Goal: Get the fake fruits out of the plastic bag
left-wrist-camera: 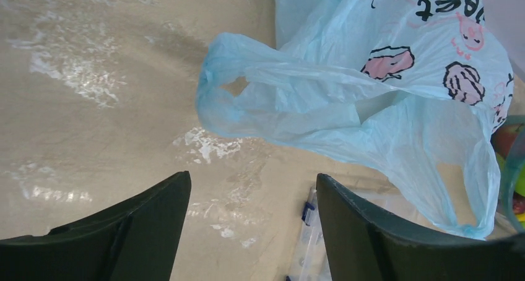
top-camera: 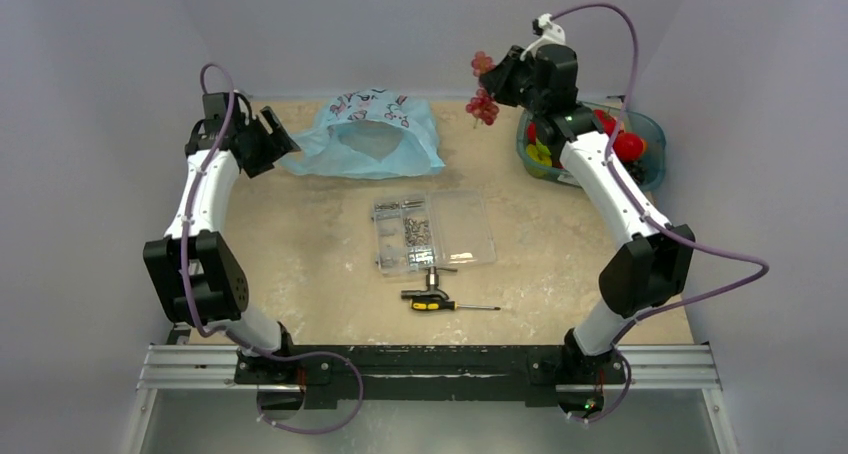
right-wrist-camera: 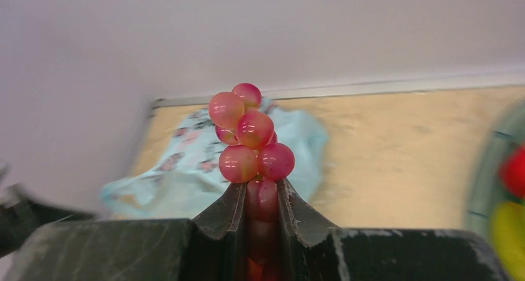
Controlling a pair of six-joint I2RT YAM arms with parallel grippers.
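My right gripper swings away from the bag (top-camera: 368, 139) over the teal tub next, then lowers the grapes onto the fruits (top-camera: 622, 142) in the tub.
The light blue plastic bag (top-camera: 368, 139) lies flat at the back middle of the table; it fills the upper right of the left wrist view (left-wrist-camera: 396, 95) and shows blurred in the right wrist view (right-wrist-camera: 186, 163). My right gripper (top-camera: 497, 79) is raised at the back right and shut on the light pink-red grape bunch (top-camera: 483, 99), whose grapes (right-wrist-camera: 247, 138) stick out past the fingertips. My left gripper (top-camera: 278, 139) is open and empty just left of the bag, near its loop handle (left-wrist-camera: 229, 89). Red and yellow-green fruits (top-camera: 622, 142) lie in the teal tub.
The rigid teal tub (top-camera: 652, 134) stands at the back right under my right arm. A clear compartment box of screws (top-camera: 433, 232) lies mid-table, with a black and yellow screwdriver (top-camera: 445, 302) in front of it. Walls close in on three sides.
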